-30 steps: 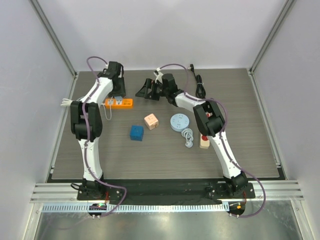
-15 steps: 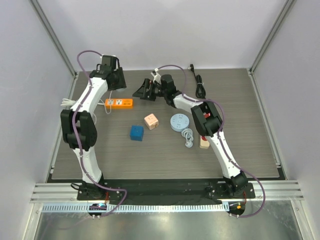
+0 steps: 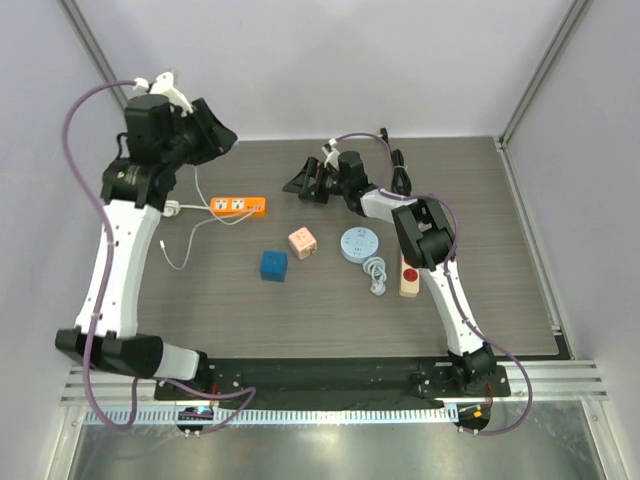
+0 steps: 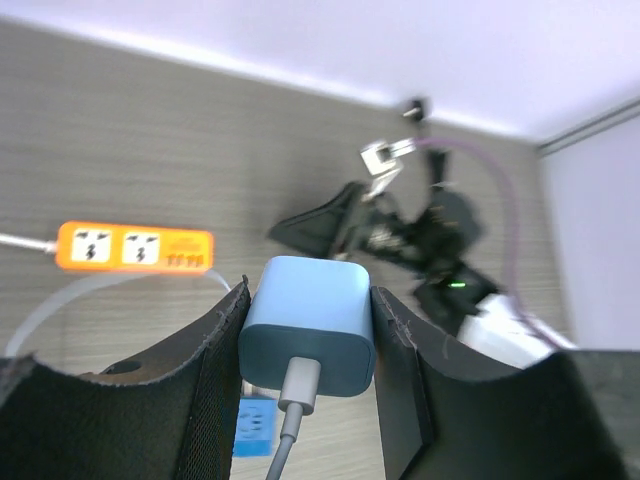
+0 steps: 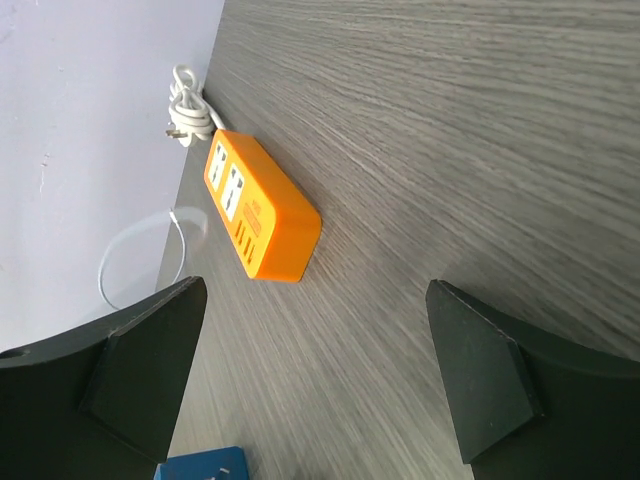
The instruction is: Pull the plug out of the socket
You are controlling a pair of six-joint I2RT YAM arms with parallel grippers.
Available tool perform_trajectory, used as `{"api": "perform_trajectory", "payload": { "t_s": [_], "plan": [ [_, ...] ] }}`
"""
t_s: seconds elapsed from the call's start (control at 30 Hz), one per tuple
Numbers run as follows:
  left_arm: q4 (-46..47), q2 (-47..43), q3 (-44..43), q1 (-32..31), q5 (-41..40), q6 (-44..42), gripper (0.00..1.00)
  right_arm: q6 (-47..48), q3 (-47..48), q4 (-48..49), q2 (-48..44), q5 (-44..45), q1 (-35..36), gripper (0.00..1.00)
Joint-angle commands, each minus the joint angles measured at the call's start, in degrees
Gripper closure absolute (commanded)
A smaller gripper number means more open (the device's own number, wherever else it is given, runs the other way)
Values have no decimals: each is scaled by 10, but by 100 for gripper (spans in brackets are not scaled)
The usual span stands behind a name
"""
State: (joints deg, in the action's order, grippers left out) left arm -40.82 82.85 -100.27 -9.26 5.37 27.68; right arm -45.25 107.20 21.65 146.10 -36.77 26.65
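The light blue plug (image 4: 308,320) is clear of the socket strip (image 3: 238,206), so the robot's left gripper should next move back and down past the pink cube onto the bare near table.
The orange socket strip (image 3: 238,206) lies at the back left of the table, both sockets empty; it also shows in the left wrist view (image 4: 135,247) and the right wrist view (image 5: 262,220). My left gripper (image 3: 207,137) is raised high above the table's back left. In the left wrist view it (image 4: 308,335) is shut on the light blue plug (image 4: 308,320), well clear of the strip. A white cable (image 4: 290,410) hangs from the plug. My right gripper (image 3: 304,181) is open and empty, low over the table to the right of the strip (image 5: 315,370).
A blue cube (image 3: 273,265), a pink cube (image 3: 302,243), a round pale blue socket (image 3: 358,244), a coiled white cable (image 3: 375,272) and a wooden block with a red button (image 3: 408,277) lie mid-table. A black cable (image 3: 398,170) lies at the back. A loose white cable (image 3: 180,250) trails left.
My left arm has risen up and to the left, away from the orange strip, with the plug in its jaws. The right gripper has shifted slightly to the right.
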Motion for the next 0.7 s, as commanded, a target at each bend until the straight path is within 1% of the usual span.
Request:
{"api": "perform_trajectory", "payload": {
  "t_s": [0.0,0.07,0.13,0.17,0.2,0.27,0.3,0.43,0.47,0.53,0.57,0.6,0.63,0.67],
  "plan": [
    [-11,-61,-44,-1,53,48,100,19,-28,40,-65,12,3,3],
    [-15,-86,-52,-1,81,66,100,29,-44,45,-85,17,2,3],
    [-28,-91,-67,-1,118,90,100,39,-78,56,-113,32,-2,3],
    [-32,-92,-70,-1,158,98,100,43,-89,59,-122,40,-3,3],
    [-36,-95,-69,-1,177,105,100,48,-111,64,-135,50,-5,3],
    [-37,-102,-48,-1,218,127,100,69,-133,66,-166,64,-8,3],
    [-37,-113,-32,-1,224,133,100,77,-156,69,-176,78,-9,2],
    [-29,-153,70,-14,232,141,100,84,-218,94,-219,101,-22,2],
    [-21,-161,128,-26,232,148,100,81,-230,98,-230,105,-27,2],
    [11,-182,190,-44,229,167,100,74,-261,110,-240,110,-34,2],
    [27,-184,249,-72,228,190,100,62,-280,116,-245,110,-41,2],
    [56,-182,279,-88,224,201,100,54,-289,130,-248,109,-47,2],
    [72,-176,301,-129,215,211,100,47,-297,136,-249,108,-51,2],
    [85,-171,336,-152,203,226,100,41,-310,143,-251,107,-60,2]
  ]
}}
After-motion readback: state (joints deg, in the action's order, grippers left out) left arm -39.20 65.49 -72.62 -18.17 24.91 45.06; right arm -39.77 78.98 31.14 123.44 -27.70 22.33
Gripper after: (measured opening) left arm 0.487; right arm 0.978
